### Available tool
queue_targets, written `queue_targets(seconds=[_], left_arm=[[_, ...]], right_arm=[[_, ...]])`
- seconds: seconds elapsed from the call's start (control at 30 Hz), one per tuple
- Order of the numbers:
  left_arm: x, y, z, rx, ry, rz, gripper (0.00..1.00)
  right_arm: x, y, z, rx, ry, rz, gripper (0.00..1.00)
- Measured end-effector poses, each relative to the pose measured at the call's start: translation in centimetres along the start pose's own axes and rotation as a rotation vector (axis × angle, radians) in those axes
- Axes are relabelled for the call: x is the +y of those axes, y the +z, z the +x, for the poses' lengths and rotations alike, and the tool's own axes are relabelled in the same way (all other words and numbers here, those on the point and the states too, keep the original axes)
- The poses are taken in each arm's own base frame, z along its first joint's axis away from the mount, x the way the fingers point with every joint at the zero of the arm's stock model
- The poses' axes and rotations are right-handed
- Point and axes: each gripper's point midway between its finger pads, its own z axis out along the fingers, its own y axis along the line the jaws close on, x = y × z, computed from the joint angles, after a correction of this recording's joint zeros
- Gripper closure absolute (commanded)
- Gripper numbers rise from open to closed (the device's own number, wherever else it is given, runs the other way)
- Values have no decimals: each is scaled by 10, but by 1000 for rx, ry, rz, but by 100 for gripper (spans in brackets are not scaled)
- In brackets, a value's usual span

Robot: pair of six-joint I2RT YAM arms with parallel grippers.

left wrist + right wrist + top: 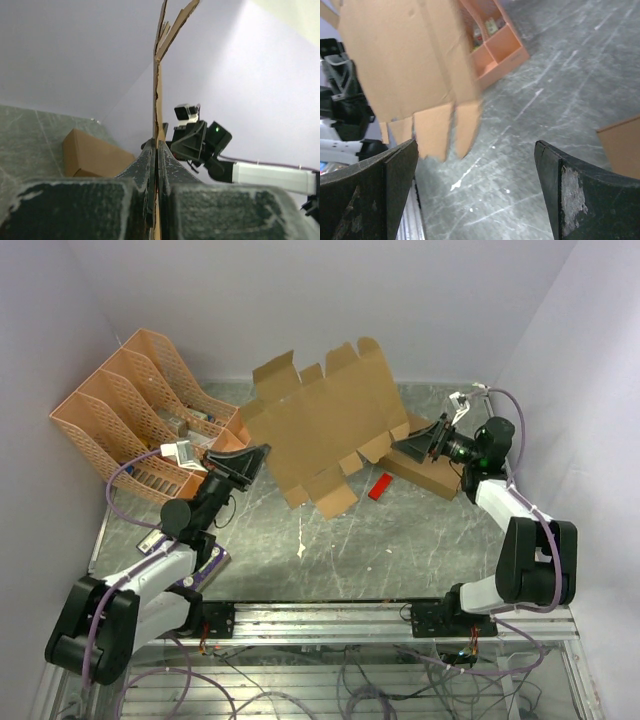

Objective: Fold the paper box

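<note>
Only table is between my right gripper's fingers, so it should move open, up and to the left in the top view, onto the sheet's free side edge [468,82].
The paper box [320,425] is a flat brown die-cut sheet with flaps, held tilted up off the table. My left gripper [260,455] is shut on its left edge. In the left wrist view the sheet [157,95] runs edge-on up from between the closed jaws of the left gripper [156,146]. My right gripper [403,447] stands open just off the sheet's right flaps, touching nothing. In the right wrist view the sheet [405,60] hangs to the upper left, and only table shows between the wide-apart fingers of the right gripper [477,150].
An orange file rack [140,410] stands at the back left. A ready-made brown cardboard box [430,472] lies under the right gripper, with a small red piece [380,486] next to it. White walls close in the back and sides.
</note>
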Motion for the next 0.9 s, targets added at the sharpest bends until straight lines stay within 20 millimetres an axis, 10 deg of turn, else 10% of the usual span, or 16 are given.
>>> queue_targets(seconds=[0.27, 0.53, 0.9], left_arm=[[-6, 7, -18, -104, -75, 31, 93], [-1, 18, -24, -133, -146, 20, 93], [-11, 25, -33, -154, -166, 51, 93]], right_arm=[[58, 21, -17, -73, 37, -153, 2], [71, 48, -45, -187, 185, -217, 9], [96, 65, -90, -316, 274, -263, 52]])
